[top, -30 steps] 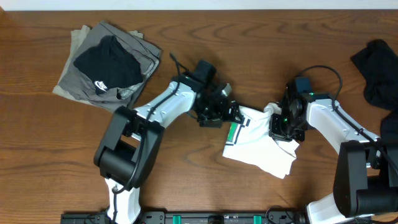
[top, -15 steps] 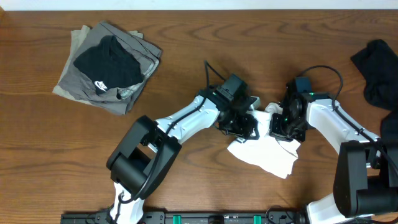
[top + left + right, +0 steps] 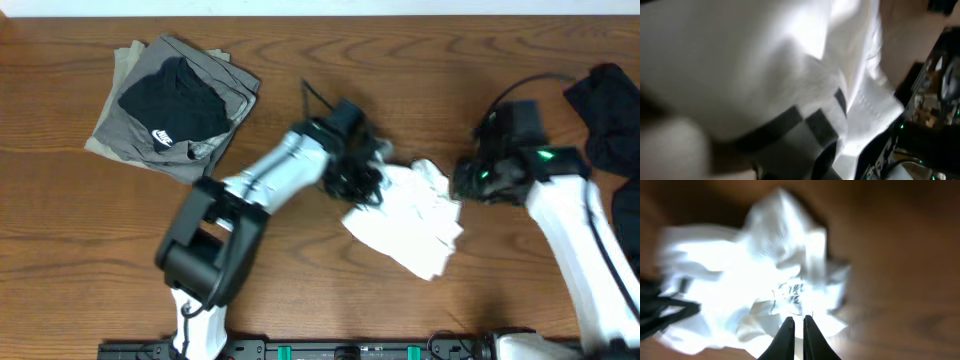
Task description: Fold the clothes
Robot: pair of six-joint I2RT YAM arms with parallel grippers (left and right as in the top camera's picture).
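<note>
My left gripper lifts the white garment next, then swings it outward over the folded grey and black pile (image 3: 177,108) and lowers it there.
A crumpled white garment (image 3: 405,218) lies mid-table. My left gripper (image 3: 362,178) sits at its left edge, shut on the cloth. In the left wrist view the white garment (image 3: 740,60) with a dark stripe (image 3: 790,120) fills the frame and hides the jaws. My right gripper (image 3: 466,184) stands just off the garment's right edge. Seen from the right wrist, the right gripper (image 3: 798,317) has its fingers nearly together, with nothing visibly pinched. It hovers over the white garment (image 3: 765,265) near a printed label (image 3: 792,292).
A folded pile of grey and black clothes (image 3: 170,105) lies at the back left. A black garment (image 3: 610,115) sits at the right edge, close behind my right arm. Bare wooden table (image 3: 300,290) shows in front of the garment.
My left gripper has closed on the garment's left edge and drawn back left. The right arm has pulled away to the right and lifted off the cloth. The garment has bunched and shifted left.
</note>
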